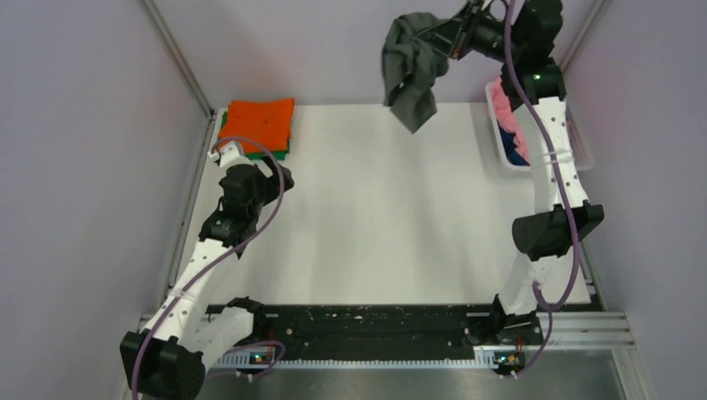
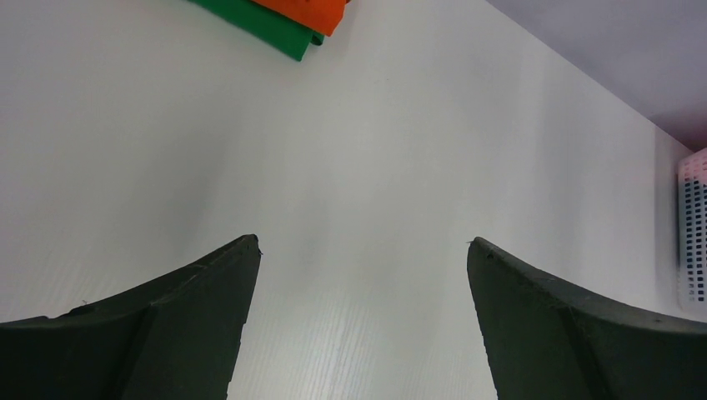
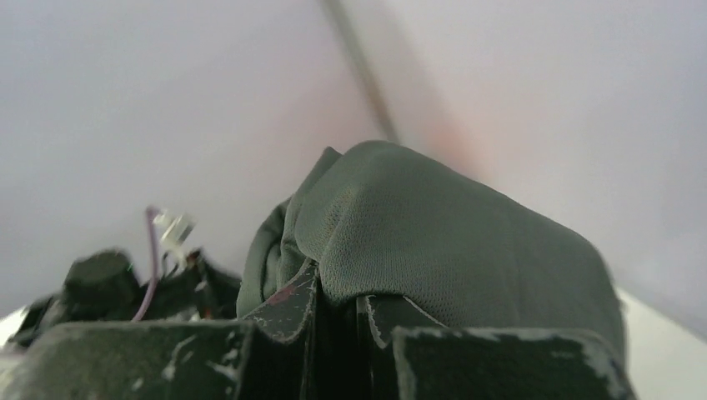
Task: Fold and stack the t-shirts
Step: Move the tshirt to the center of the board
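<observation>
I will next lower my left gripper toward the tabletop and move it to the right in the top view to close on the dark grey t-shirt [image 1: 410, 71], because its cloth hangs bunched.
My right gripper [image 1: 435, 35] is shut on the dark grey t-shirt [image 1: 410, 71] and holds it high above the table's far side, the cloth hanging bunched below. In the right wrist view the grey t-shirt [image 3: 433, 225] drapes over my shut right gripper [image 3: 340, 298]. A folded orange t-shirt [image 1: 258, 123] lies on a folded green t-shirt [image 1: 280, 155] at the far left corner; both show in the left wrist view, orange [image 2: 308, 10] on green [image 2: 258, 23]. My left gripper [image 2: 363, 243] is open and empty over bare table. Pink [image 1: 501, 104] and blue [image 1: 513, 150] t-shirts lie in the basket.
A white plastic basket [image 1: 575, 143] stands at the table's right edge, behind my right arm; its wall shows in the left wrist view [image 2: 692, 233]. Grey walls enclose the white table [image 1: 375, 217] on three sides.
</observation>
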Motion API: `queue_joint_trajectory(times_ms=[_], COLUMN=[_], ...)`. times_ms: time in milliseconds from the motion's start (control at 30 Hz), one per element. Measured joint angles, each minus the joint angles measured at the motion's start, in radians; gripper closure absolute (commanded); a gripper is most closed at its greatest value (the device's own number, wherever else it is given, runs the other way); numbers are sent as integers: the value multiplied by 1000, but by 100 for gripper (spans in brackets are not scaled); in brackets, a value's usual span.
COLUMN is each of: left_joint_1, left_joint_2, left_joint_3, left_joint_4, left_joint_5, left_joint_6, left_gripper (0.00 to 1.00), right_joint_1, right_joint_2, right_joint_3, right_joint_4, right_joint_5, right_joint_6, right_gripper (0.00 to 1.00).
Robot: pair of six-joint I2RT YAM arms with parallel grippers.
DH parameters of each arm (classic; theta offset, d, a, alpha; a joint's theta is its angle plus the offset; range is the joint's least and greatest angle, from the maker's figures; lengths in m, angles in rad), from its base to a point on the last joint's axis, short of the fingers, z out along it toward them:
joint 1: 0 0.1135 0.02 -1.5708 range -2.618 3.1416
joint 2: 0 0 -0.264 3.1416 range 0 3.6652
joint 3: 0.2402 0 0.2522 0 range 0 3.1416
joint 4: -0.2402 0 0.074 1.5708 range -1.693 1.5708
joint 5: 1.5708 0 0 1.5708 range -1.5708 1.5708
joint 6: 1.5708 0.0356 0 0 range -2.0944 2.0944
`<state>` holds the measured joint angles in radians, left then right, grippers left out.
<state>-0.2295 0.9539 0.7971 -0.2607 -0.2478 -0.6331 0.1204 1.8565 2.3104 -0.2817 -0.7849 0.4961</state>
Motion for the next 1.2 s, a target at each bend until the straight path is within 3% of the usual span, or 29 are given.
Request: queue_joint_trajectory(times_ms=[67,133,167,200,233,400,500,633,967,1200], left_joint_1=[0,0,0,0,0,2,7,8,16,42], left_joint_2=[-13,-17,-16,-16,-16,10,71,185,616,917], left_joint_3=[-4,-4,-4,-4,-4,-1,3,13,197,458], left_joint_4=[-3,-4,-6,-10,-18,-56,-61,-60,-55,-50], left_joint_5=[-6,-9,-11,-13,-14,-8,32,106,222,290], left_joint_6=[0,0,0,0,0,2,3,2,-1,1], left_gripper=[1,1,1,1,1,1,1,1,2,18], right_joint_1=[61,97,111,121,127,124,119,119,137,267], right_joint_2=[-7,-20,-32,-45,-55,-45,-47,-73,-198,-272], right_joint_3=[-53,-139,-210,-290,-382,-703,-815,-886,-1079,-1241], right_joint_4=[4,-15,-34,-59,-95,-268,-341,-327,-176,-125], right_joint_5=[-84,-121,-124,-109,-73,285,498,634,595,599], right_joint_6=[-35,-89,-126,-164,-205,-323,-355,-358,-337,-309], right_gripper=[100,89,78,56,37,18,15,15,16,20])
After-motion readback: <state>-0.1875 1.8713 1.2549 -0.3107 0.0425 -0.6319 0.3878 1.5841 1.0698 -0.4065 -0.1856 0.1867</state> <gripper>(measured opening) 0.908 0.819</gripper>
